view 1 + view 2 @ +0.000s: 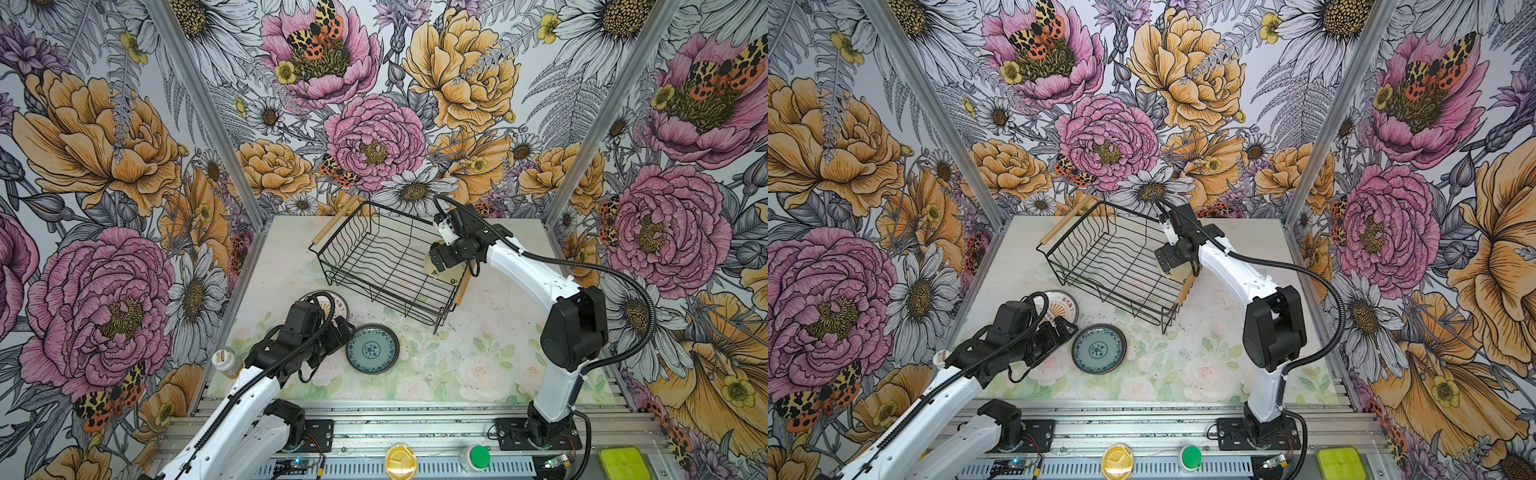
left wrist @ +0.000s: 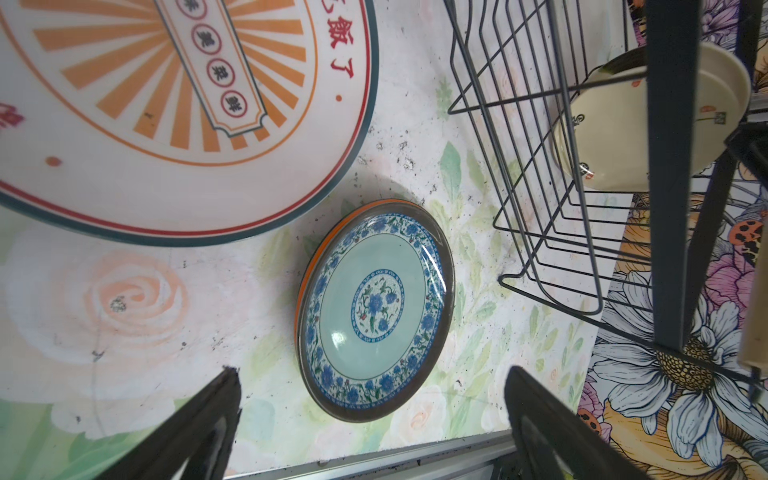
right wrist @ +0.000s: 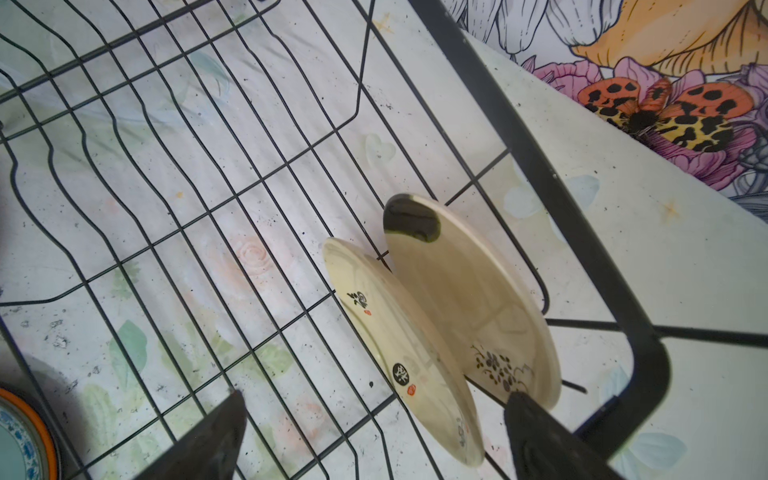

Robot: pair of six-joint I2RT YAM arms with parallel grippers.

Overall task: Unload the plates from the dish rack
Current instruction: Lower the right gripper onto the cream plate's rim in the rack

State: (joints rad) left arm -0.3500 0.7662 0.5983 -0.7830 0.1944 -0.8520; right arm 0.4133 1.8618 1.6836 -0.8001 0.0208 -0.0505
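My right gripper lowers its open fingers astride the nearer cream plate's rim [image 3: 449,360] below it next, and one finger enters the gap between both cream plates.
The black wire dish rack [image 1: 386,262] [image 1: 1113,257] stands at the back middle of the table. Two cream plates stand in its right end, one with a black patch [image 3: 469,291] and one with small black marks [image 3: 399,353]. My right gripper [image 3: 376,399] [image 1: 436,259] is open inside the rack, its jaws straddling the nearer plate. A blue-patterned plate [image 2: 374,309] [image 1: 372,349] with an orange-brown rim lies on the table. Beside it lies a white plate with orange rays [image 2: 166,104] [image 1: 332,303]. My left gripper [image 2: 372,374] [image 1: 347,328] hangs open and empty over the blue plate's edge.
A small white bottle [image 1: 224,361] stands at the table's left edge beside my left arm. The rack has wooden handles at both ends [image 1: 332,226] [image 1: 461,291]. Floral walls close in three sides. A yellow lid [image 1: 400,461] and a white jar with a green lid [image 1: 478,457] sit on the front rail.
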